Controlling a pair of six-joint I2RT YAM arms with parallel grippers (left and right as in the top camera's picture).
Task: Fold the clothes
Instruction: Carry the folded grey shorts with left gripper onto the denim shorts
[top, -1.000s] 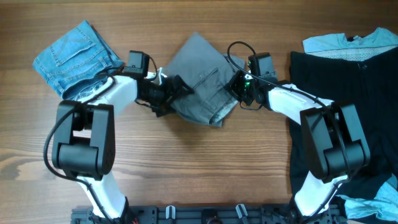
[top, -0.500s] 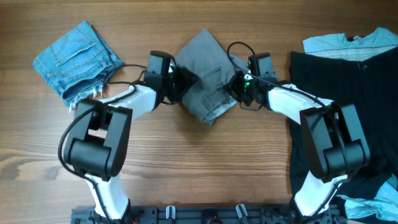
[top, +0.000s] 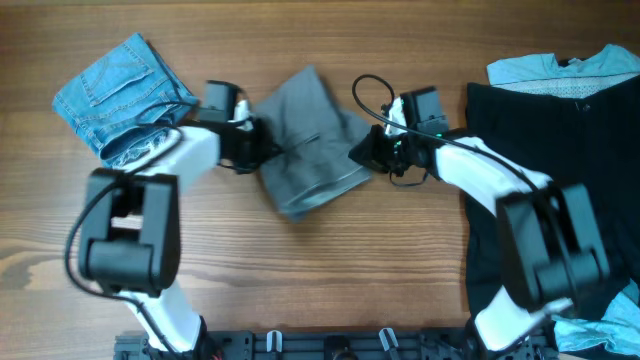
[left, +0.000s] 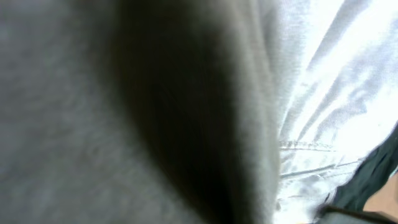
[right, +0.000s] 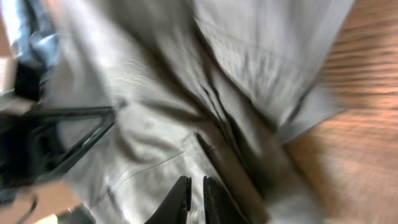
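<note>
My left gripper rises next, carries the cloth over the blue denim shorts and releases it from up high. The shorts lie folded to its left in the overhead view, hence this move.
The clothes, a pair of grey shorts, lie bunched in the middle of the table, between my two arms. My left gripper is at their left edge, shut on the cloth. Blurred grey cloth fills the left wrist view and hides the fingers. My right gripper is at the shorts' right edge. In the right wrist view its black fingers stand almost together, empty, just above the grey cloth, whose seams and a pocket edge show.
Small blue denim shorts lie at the back left, close to my left arm. A black garment covers the right side, with light blue cloth behind it. Bare wooden table runs along the front.
My left gripper reached in over the shorts, shut, and drew back to the left. The shorts shifted left and toward the front. My right gripper moved slightly left with them.
</note>
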